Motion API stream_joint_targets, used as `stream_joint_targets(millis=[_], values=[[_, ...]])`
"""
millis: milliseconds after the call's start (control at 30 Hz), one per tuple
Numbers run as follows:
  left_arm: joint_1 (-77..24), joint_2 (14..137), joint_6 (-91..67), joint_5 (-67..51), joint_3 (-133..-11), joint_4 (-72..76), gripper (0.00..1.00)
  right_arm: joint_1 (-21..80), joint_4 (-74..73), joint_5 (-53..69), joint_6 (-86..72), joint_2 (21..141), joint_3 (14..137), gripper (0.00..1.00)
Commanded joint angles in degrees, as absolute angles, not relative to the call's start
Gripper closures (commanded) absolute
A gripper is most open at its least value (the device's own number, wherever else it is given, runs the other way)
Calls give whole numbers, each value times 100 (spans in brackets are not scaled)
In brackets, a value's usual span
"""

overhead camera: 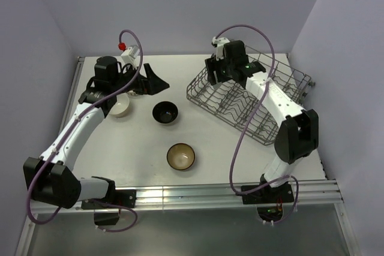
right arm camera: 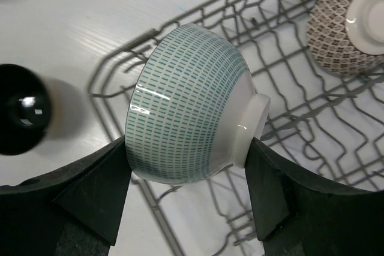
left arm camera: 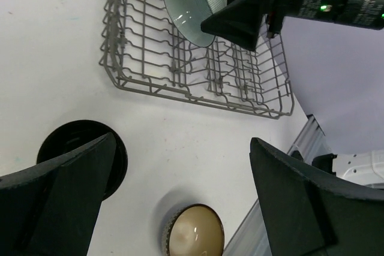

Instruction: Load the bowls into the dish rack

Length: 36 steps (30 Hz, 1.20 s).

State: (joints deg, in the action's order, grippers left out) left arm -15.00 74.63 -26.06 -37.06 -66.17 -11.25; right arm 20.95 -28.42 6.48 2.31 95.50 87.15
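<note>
I will lower my right gripper into the rack beside the red-white lattice bowl and let go of the pale teal bowl, because the wires there are empty.
My right gripper is shut on the pale teal bowl, gripping it rim to foot, tilted on its side just above the far-left end of the grey wire dish rack. The bowl also shows in the left wrist view. The red-white lattice bowl lies upside down in the rack. The cream bowl, black bowl and brown bowl with tan inside stand on the table. My left gripper is open and empty, above the table between the cream and black bowls.
The rack sits slanted at the back right, close to the right wall. A metal rail runs along the table's near edge. The left arm's red-tipped cable loops near the back wall.
</note>
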Motion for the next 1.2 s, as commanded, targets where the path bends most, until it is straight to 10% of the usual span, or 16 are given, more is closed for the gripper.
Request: stream_joint_targets(millis=[0, 1167], values=[[-1477, 7067, -2276, -3244, -6671, -1406, 1, 2083, -2514, -157, 1080, 9764, 9281, 100], [-1441, 6917, -2162, -2734, -6372, -1828, 1, 2057, -1451, -1994, 3093, 12190, 10230, 100]])
